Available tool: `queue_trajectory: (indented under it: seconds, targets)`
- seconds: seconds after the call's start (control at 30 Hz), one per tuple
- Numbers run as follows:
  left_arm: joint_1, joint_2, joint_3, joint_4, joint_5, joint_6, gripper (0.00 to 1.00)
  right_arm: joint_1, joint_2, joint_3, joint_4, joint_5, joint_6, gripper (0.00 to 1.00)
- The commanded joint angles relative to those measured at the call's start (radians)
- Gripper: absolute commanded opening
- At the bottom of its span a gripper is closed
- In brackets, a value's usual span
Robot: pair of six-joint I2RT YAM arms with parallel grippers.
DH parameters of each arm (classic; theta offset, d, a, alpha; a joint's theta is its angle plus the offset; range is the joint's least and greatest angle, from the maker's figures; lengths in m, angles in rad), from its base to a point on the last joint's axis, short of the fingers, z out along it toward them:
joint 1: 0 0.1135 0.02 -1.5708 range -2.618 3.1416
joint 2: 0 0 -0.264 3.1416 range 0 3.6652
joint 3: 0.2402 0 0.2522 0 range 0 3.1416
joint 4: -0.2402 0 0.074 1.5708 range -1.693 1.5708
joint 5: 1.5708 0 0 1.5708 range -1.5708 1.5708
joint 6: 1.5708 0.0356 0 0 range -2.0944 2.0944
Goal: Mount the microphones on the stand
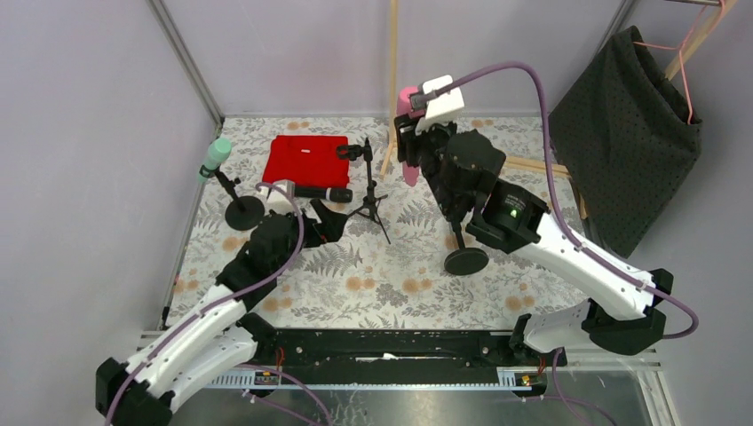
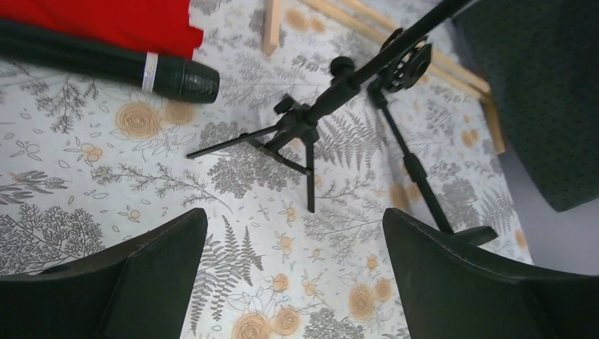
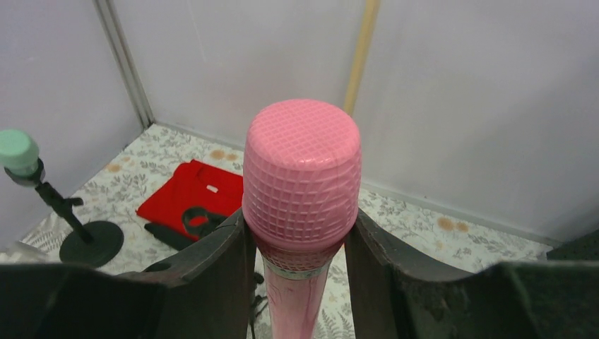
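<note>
The tripod stand's pole is outward of my left gripper and to its right in the top view. My left gripper needs to level out and move outward onto the pole.
My right gripper [image 1: 416, 131] is shut on the pink microphone [image 1: 409, 142], held upright above the table with its head up. In the right wrist view both fingers [image 3: 219, 261] press the pink microphone [image 3: 302, 169] just below its head. A round-based stand [image 1: 466, 259] stands under that arm, its top hidden. The mint green microphone [image 1: 216, 154] sits on another round-based stand [image 1: 244, 213] at the left. The black microphone [image 1: 324, 193] with a silvery band lies flat beside a small tripod stand [image 1: 369, 191]. My left gripper [image 1: 325, 222] hangs open over bare cloth [image 2: 293, 226], near the black microphone [image 2: 106, 62].
A red cloth [image 1: 305, 160] lies at the back left, with the tripod's clip [image 3: 201, 219] at its right edge. A wooden frame [image 1: 391, 80] rises at the back. A dark cloth on a hanger [image 1: 626, 133] hangs at the right. Walls close the left and back.
</note>
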Motion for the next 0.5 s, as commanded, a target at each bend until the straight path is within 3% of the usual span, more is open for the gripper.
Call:
queue_trajectory:
  seconds: [0.0,0.1,0.27,0.47]
  targets:
    - [0.089,0.102,-0.025,0.205,0.229,0.028,0.99,-0.049,0.045,0.157,-0.024,-0.109,0.033,0.00]
    - [0.089,0.127,-0.124,0.504,0.232,0.034,0.99,-0.068,0.055,0.192,-0.034,-0.130,0.050,0.00]
    - [0.085,0.221,-0.327,1.139,0.217,0.104,0.99,-0.074,0.018,0.185,-0.067,-0.150,0.051,0.00]
    - [0.017,0.455,-0.368,1.623,0.186,0.427,0.99,-0.074,-0.078,0.069,-0.079,-0.194,0.054,0.00]
